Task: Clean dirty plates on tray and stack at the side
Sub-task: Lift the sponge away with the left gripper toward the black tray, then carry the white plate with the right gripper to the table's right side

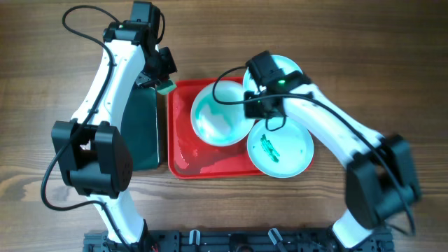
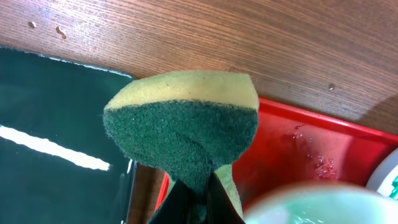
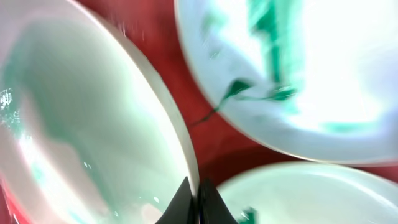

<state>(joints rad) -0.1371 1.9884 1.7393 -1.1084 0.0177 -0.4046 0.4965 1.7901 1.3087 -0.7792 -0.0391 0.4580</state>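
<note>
I will next raise my right gripper over the mint plates, then lower it and let go of the plate on the bare table beside them, because that spot is empty.
The red tray [image 1: 183, 157] lies mid-table. A cream-white plate [image 1: 218, 115] with green film is held tilted above it. My right gripper [image 1: 253, 105] is shut on that plate's right rim; the right wrist view shows the jaws [image 3: 198, 200] pinching the rim of the plate [image 3: 81, 124]. A mint plate [image 1: 280, 148] with green smears rests on the tray's right edge. Another mint plate [image 1: 285, 64] lies behind, partly hidden by the right arm. Both show smeared in the right wrist view [image 3: 298, 81] [image 3: 317, 193]. My left gripper [image 1: 164, 84] is shut on a green-and-yellow sponge [image 2: 186, 124] above the tray's back left corner.
A black tray [image 1: 143, 133] lies just left of the red tray, also in the left wrist view [image 2: 56, 124]. Water drops and a puddle sit on the red tray floor [image 2: 311, 162]. Bare wooden table [image 1: 350, 42] surrounds both trays.
</note>
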